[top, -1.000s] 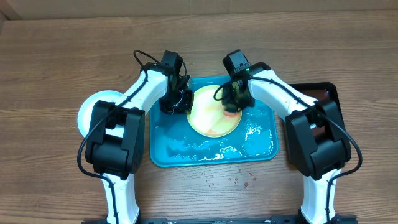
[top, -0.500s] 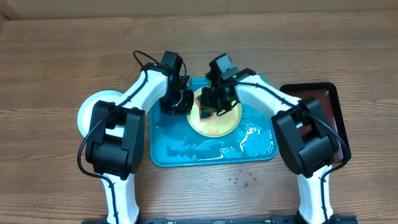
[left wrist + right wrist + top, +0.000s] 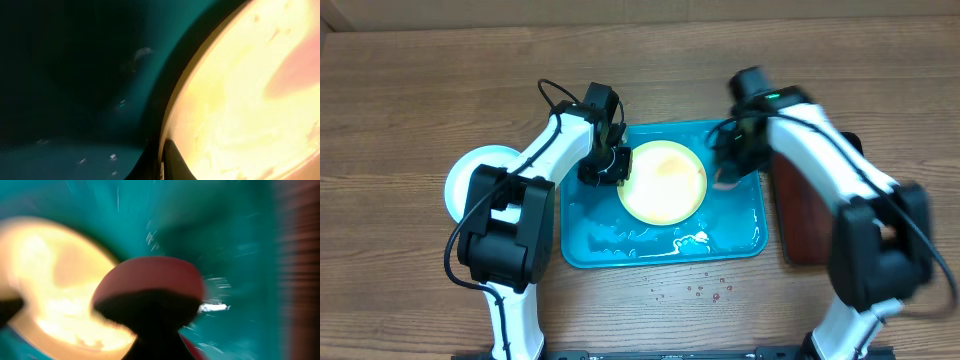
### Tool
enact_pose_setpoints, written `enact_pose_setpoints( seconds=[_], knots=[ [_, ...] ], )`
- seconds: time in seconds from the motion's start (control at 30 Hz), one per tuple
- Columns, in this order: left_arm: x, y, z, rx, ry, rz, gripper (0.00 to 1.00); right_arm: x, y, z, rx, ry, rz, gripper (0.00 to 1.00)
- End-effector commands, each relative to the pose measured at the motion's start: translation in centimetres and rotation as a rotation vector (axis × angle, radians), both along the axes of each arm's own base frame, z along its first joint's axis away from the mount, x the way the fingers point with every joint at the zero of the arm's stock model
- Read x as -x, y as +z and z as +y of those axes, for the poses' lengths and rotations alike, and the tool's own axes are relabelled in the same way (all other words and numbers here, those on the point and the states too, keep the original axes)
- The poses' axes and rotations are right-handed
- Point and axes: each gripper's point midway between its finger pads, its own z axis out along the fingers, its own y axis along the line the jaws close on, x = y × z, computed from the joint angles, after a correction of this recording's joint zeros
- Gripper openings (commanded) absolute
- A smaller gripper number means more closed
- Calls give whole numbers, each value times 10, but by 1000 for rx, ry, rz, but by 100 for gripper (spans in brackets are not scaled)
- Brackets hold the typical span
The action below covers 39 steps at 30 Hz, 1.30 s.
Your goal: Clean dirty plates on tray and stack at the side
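I should next lift the plate with my left gripper past the tray's edge, then lower and release it onto the light blue plate (image 3: 465, 175), as the sponge is off it.
A pale yellow-green plate (image 3: 663, 182) lies on the wet turquoise tray (image 3: 620, 240), with a faint orange smear left on it. My left gripper (image 3: 613, 166) is shut on the plate's left rim; the left wrist view shows the rim (image 3: 167, 125) between the fingertips (image 3: 162, 162). My right gripper (image 3: 728, 168) is blurred over the tray's right side, just off the plate, and is shut on a red sponge (image 3: 150, 285). The plate (image 3: 45, 275) and the tray (image 3: 230, 240) show behind it. A light blue plate (image 3: 465, 175) lies on the table at the left.
A dark red-brown tray (image 3: 810, 215) lies right of the turquoise one, partly under my right arm, and shows at the right wrist view's edge (image 3: 300, 270). Small red drops (image 3: 705, 290) dot the wooden table in front of the tray.
My right gripper has swept with the sponge from over the plate to the tray's right side. The plate shows less red sauce. My left gripper has kept its hold on the rim.
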Motion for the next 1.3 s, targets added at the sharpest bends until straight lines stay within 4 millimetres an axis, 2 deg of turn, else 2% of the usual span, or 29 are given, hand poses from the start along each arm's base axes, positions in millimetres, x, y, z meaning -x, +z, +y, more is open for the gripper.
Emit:
enact_pose_setpoints(
  seconds=[0.0, 0.13, 0.23, 0.37, 0.53, 0.67, 0.8, 0.93, 1.03, 1.27],
  knots=[
    [-4, 7, 32, -160, 5, -63, 4, -14, 75, -37, 38, -77, -226, 4],
    [-13, 37, 40, -209, 5, -161, 4, -12, 130, -74, 20, -176, -372, 4],
    [-20, 64, 50, -286, 9, -256, 4, -7, 155, -104, 26, -253, -436, 4],
    [-25, 107, 56, -414, 3, -405, 4, -3, 165, -144, 47, -356, -459, 4],
    [-23, 160, 51, -629, -32, -608, 4, 3, 161, -173, 67, -434, -434, 4],
    [-18, 195, 43, -837, -61, -760, 4, 4, 160, -183, 72, -461, -433, 4],
    [-8, 233, 26, -1038, -77, -926, 4, 5, 160, -185, 74, -465, -427, 4],
    [3, 262, 9, -1147, -56, -1064, 4, 6, 159, -185, 74, -466, -424, 4],
    [8, 271, 2, -1173, -55, -1106, 4, 6, 159, -185, 74, -465, -424, 4],
    [10, 271, -3, -1166, -66, -1113, 4, 6, 159, -185, 74, -465, -425, 4]
  ],
)
